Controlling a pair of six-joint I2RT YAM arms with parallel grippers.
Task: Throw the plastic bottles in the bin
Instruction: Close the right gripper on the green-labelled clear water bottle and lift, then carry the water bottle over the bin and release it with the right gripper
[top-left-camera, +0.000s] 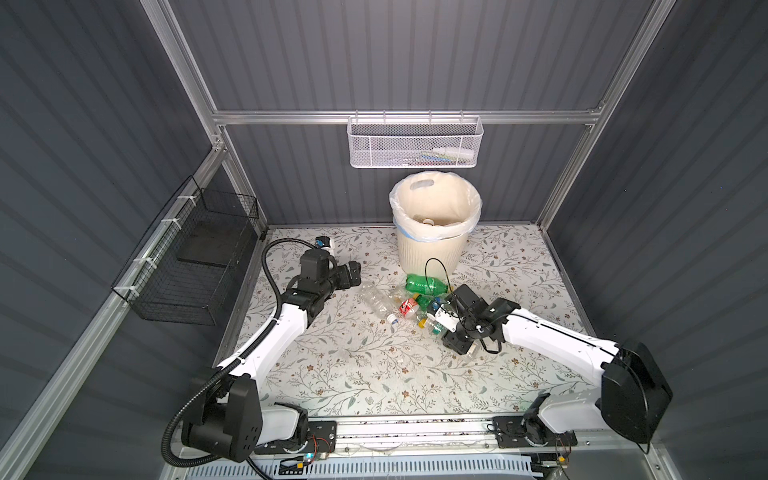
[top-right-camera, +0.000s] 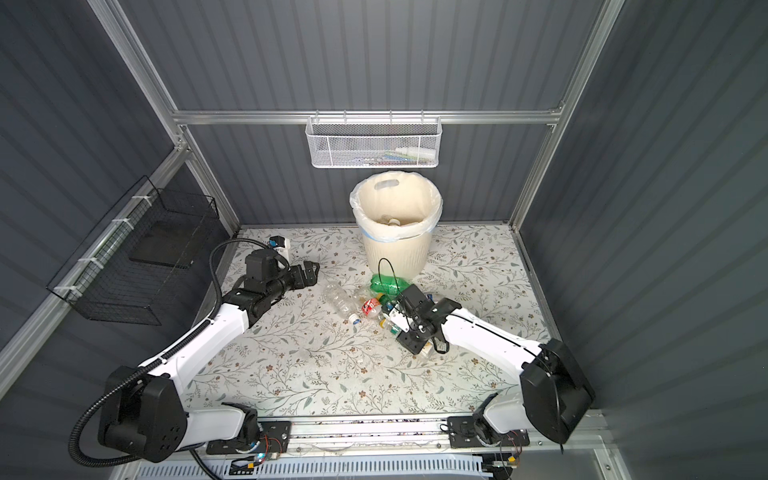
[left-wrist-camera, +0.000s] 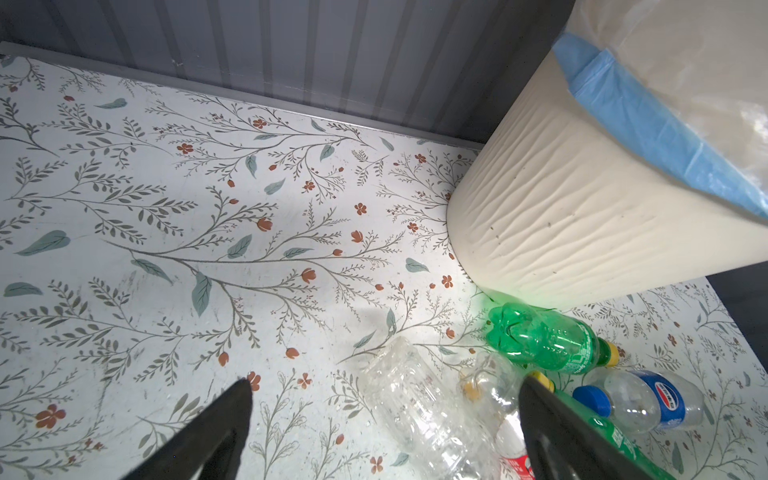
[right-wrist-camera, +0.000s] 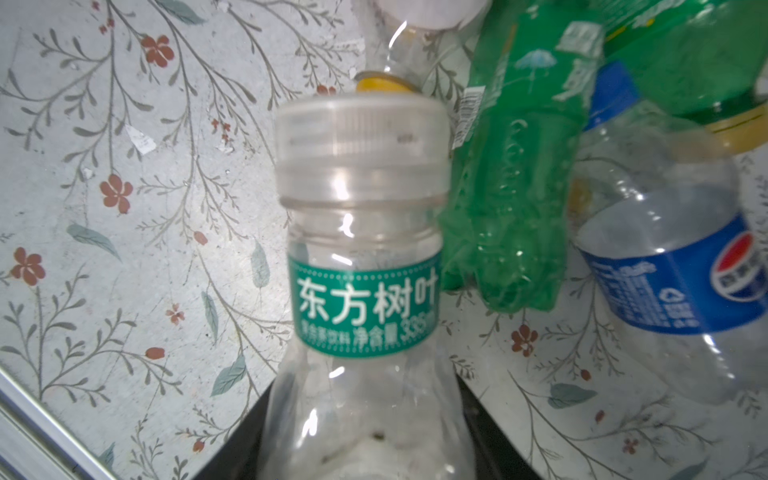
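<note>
The clear bottle in my right gripper needs to go up, outward and over the bin's opening (top-left-camera: 436, 205) next, and I should release it there, because the bin's rim is high above the heap.
Several plastic bottles lie in a heap in front of the bin (top-left-camera: 434, 249) (top-right-camera: 395, 253) (left-wrist-camera: 561, 208), a cream ribbed bucket with a white liner. Among them are a green one (top-left-camera: 426, 284) (left-wrist-camera: 540, 336), a large clear one (top-left-camera: 376, 303) (left-wrist-camera: 415, 399), a red-labelled one (top-left-camera: 409, 307) and a blue-labelled one (left-wrist-camera: 648, 399) (right-wrist-camera: 673, 270). My right gripper (top-left-camera: 446, 332) (top-right-camera: 401, 328) (right-wrist-camera: 365, 436) is shut on a clear bottle with a green label and pale cap (right-wrist-camera: 361, 291), at the heap's right edge. My left gripper (top-left-camera: 353, 274) (top-right-camera: 309, 272) (left-wrist-camera: 385, 382) stands open just left of the heap, holding nothing.
A bottle lies inside the bin (top-left-camera: 428, 220). A white mesh basket (top-left-camera: 415, 143) hangs on the back wall above the bin. A black wire basket (top-left-camera: 195, 257) hangs on the left wall. A small blue and white camera (top-left-camera: 324, 242) sits on the left arm's wrist.
</note>
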